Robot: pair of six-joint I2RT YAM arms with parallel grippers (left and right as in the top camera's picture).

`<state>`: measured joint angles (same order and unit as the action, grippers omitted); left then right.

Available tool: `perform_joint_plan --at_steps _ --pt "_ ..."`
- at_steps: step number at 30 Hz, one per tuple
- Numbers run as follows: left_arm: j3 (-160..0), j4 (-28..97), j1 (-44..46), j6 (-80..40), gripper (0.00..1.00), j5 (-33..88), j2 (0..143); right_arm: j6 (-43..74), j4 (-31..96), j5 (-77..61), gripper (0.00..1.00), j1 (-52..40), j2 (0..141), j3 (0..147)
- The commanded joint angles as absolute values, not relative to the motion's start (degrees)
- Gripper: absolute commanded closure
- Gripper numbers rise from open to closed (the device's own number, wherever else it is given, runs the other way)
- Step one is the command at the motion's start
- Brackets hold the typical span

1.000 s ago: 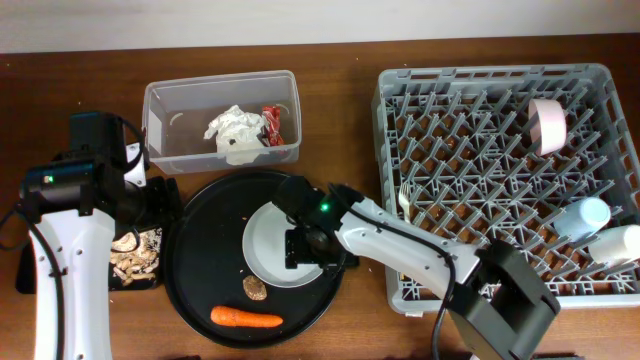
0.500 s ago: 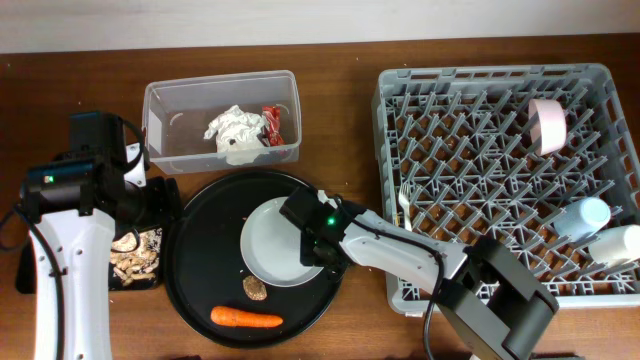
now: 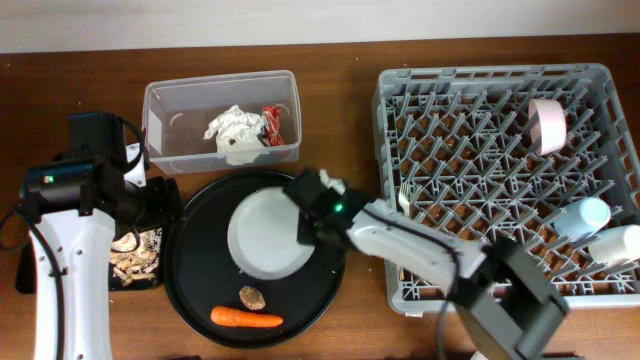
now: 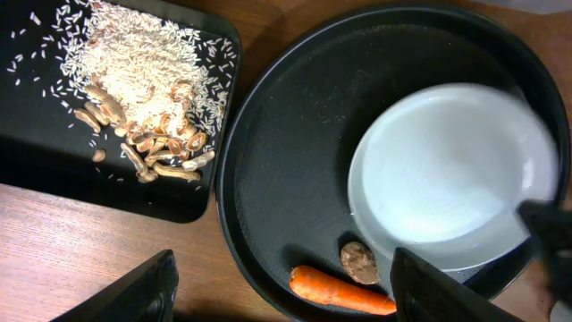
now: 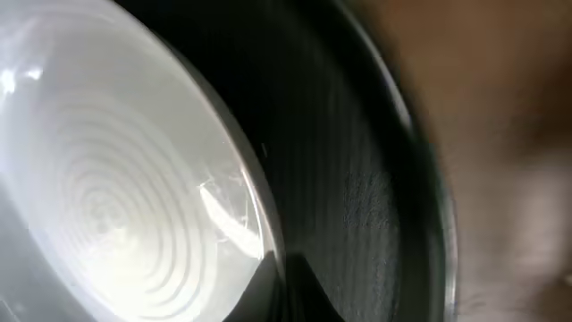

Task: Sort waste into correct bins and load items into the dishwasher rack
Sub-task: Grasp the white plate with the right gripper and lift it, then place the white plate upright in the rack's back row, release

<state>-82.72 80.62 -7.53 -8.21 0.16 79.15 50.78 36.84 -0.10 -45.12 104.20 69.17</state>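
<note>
My right gripper will lift the plate [image 3: 262,238], carry it outward over the rack and lower it. It will then release the plate into the rack's far wires beside the pink-rimmed bowl, because those wires are empty.
The round white plate [image 3: 262,238] lies on the large round black tray [image 3: 190,270], and my right gripper [image 3: 312,226] is shut on its right rim. In the right wrist view the dark fingertips [image 5: 299,291] pinch the plate's edge [image 5: 116,179]. An orange carrot [image 3: 246,319] and a small brown lump [image 3: 252,296] rest at the tray's front. My left gripper [image 4: 281,300] hangs open and empty above the shallow black tray [image 4: 54,152], which holds beige food scraps [image 4: 143,134]. The clear tub [image 3: 222,80] contains crumpled tissue [image 3: 232,132] and a red wrapper [image 3: 271,123].
The grey dishwasher rack [image 3: 490,72] fills the right side. It holds a pink-rimmed bowl [image 3: 548,125], a light blue cup [image 3: 585,215], a white cup [image 3: 615,243] and a white fork [image 3: 404,198]. Brown tabletop shows between the tub and the rack.
My right gripper has gone from open to shut on the plate's rim. The plate has shifted up and left, leaving the brown lump clear of it. The left arm has stayed put.
</note>
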Motion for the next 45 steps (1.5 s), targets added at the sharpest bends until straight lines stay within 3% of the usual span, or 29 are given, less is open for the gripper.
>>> perform_joint_plan --at_steps 1,6,11,15,21,26,30,31,32,33,35,36,41,44,45 --pt "-83.09 80.64 -7.79 -8.32 0.25 0.19 78.41 43.97 38.13 0.73 0.96 -40.10 95.39 74.41" --pt "-83.09 80.51 -7.79 -8.32 0.25 0.19 78.41 24.64 50.81 9.45 0.96 -31.46 81.78 81.56" --pt "-83.09 80.42 -7.79 -8.34 0.25 0.21 78.41 8.64 51.53 49.01 0.96 -18.94 78.13 86.11" --pt "-83.09 80.44 -7.79 -8.34 0.25 0.21 78.41 7.94 45.52 68.42 0.96 -10.70 84.84 86.06" --pt "-83.09 80.44 -7.79 -8.34 0.25 0.19 78.41 8.47 44.69 70.06 0.96 -8.23 101.06 86.06" --pt "-83.09 80.20 -7.79 -8.34 0.25 0.19 78.41 9.65 44.77 65.04 0.96 -8.60 103.55 86.06" --pt "-83.09 80.20 -7.79 -8.34 0.25 0.21 78.41 9.67 45.23 49.04 0.94 -9.41 103.55 86.06" --pt "-83.09 80.20 -7.79 -8.34 0.25 0.21 78.41 9.63 45.23 42.61 0.88 -10.41 103.55 86.17" --pt "-83.09 80.23 -7.79 -8.34 0.25 0.21 78.41 9.63 46.19 35.22 0.64 -12.29 103.44 86.17" --pt "-83.09 80.23 -7.79 -8.34 0.25 0.21 78.41 9.65 48.01 30.55 0.52 -14.44 103.44 86.17" --pt "-83.09 80.23 -7.79 -8.34 0.25 0.21 78.41 9.69 49.87 28.67 0.48 -17.52 103.44 86.19" --pt "-83.09 80.23 -7.79 -8.34 0.25 0.21 78.41 9.69 51.37 28.67 0.36 -19.88 103.13 86.19" --pt "-83.09 80.23 -7.79 -8.34 0.25 0.21 78.41 10.11 54.35 22.46 0.32 -21.74 95.09 86.39" --pt "-83.09 80.23 -7.79 -8.34 0.24 0.21 78.41 9.28 56.14 5.43 0.14 -21.74 86.48 86.39" --pt "-83.09 80.20 -7.79 -8.34 0.24 0.21 78.41 7.57 57.36 -0.16 0.14 -21.74 85.21 86.39"
